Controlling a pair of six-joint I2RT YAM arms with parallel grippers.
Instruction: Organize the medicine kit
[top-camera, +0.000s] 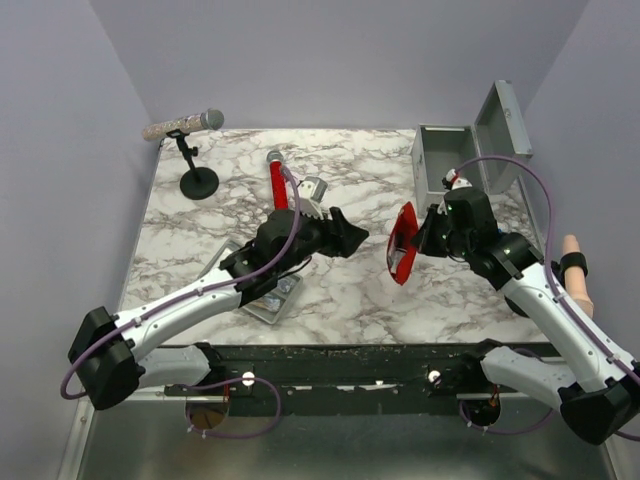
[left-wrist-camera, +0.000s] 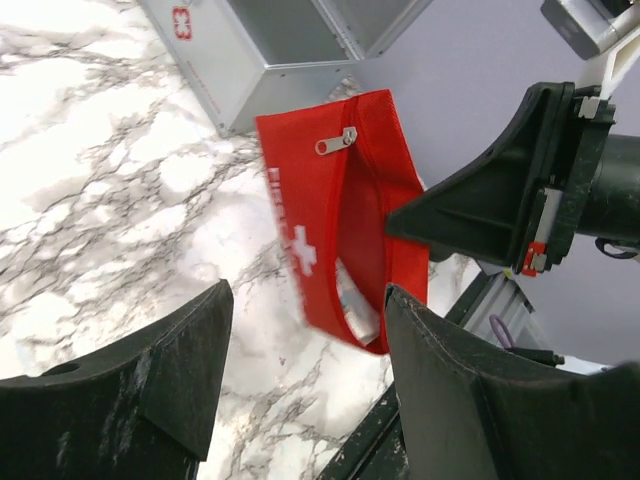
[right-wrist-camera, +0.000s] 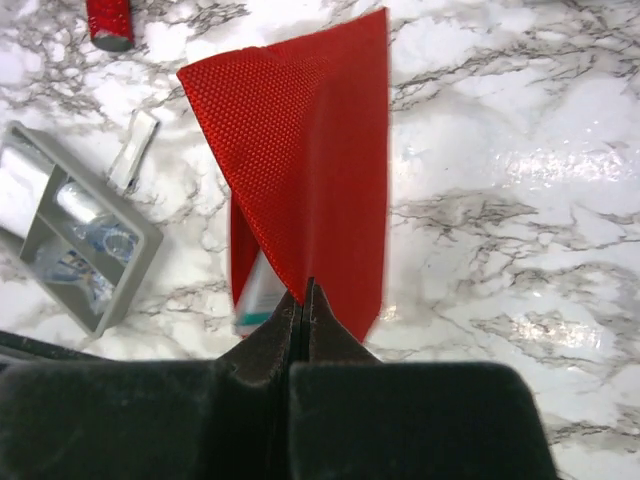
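Note:
My open left gripper will move down and to the left in the top view next, onto the white swab packet, because the packet is lying loose beside the tray.
The medicine kit (top-camera: 445, 160) is the grey metal box at the back right, standing open with its lid up; it also shows as the grey box (left-wrist-camera: 260, 50) in the left wrist view. My right gripper (top-camera: 425, 240) is shut on the edge of a red first-aid pouch (top-camera: 402, 243), which hangs unzipped above the marble. The right wrist view shows its jaws (right-wrist-camera: 302, 290) pinching the red fabric (right-wrist-camera: 310, 150). A white tube (right-wrist-camera: 250, 295) sits inside the pouch (left-wrist-camera: 330, 230). My left gripper (top-camera: 355, 240) is open just left of the pouch, with nothing between its fingers (left-wrist-camera: 305, 340).
A shallow grey tray (top-camera: 270, 295) with small items lies under the left arm. A red cylinder (top-camera: 278, 180) and a small white item (top-camera: 312, 195) lie mid-table. A microphone on a stand (top-camera: 195, 150) is at the back left. A mannequin hand (top-camera: 575, 270) stands at the right edge.

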